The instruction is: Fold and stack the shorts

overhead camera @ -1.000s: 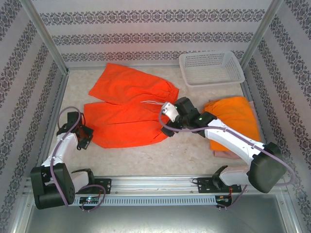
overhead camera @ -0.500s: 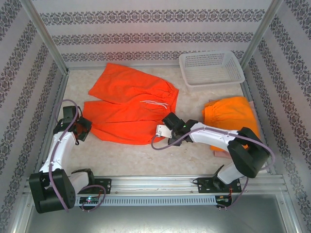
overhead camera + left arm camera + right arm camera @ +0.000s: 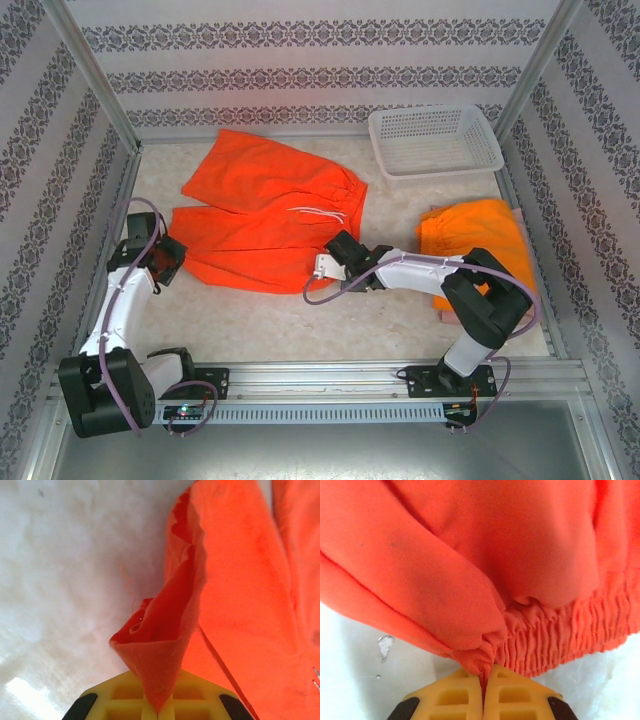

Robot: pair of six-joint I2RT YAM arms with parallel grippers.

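Note:
The far leg's hem (image 3: 208, 164) is outward of my left gripper and the legs are still apart, so that gripper should next carry the hem corner outward over it and release.
Bright orange shorts (image 3: 265, 215) with a white drawstring (image 3: 318, 214) lie spread across the middle of the table, partly folded over. My left gripper (image 3: 170, 258) is shut on a hem corner of these shorts (image 3: 165, 630) at their left edge, the cloth pulled into a cone. At the near right corner my right gripper (image 3: 340, 262) is shut on the gathered waistband (image 3: 545, 640) of these shorts. A folded orange pair (image 3: 475, 240) rests at the right on a dusty pink pair (image 3: 452, 314), whose edge peeks out below.
A white plastic mesh basket (image 3: 435, 140) stands at the back right. Metal frame posts and patterned walls enclose the table. Bare tabletop (image 3: 280, 325) lies between the shorts and the near rail.
My right gripper has come down and shut on the waistband. My left gripper has moved slightly back and left with the hem corner.

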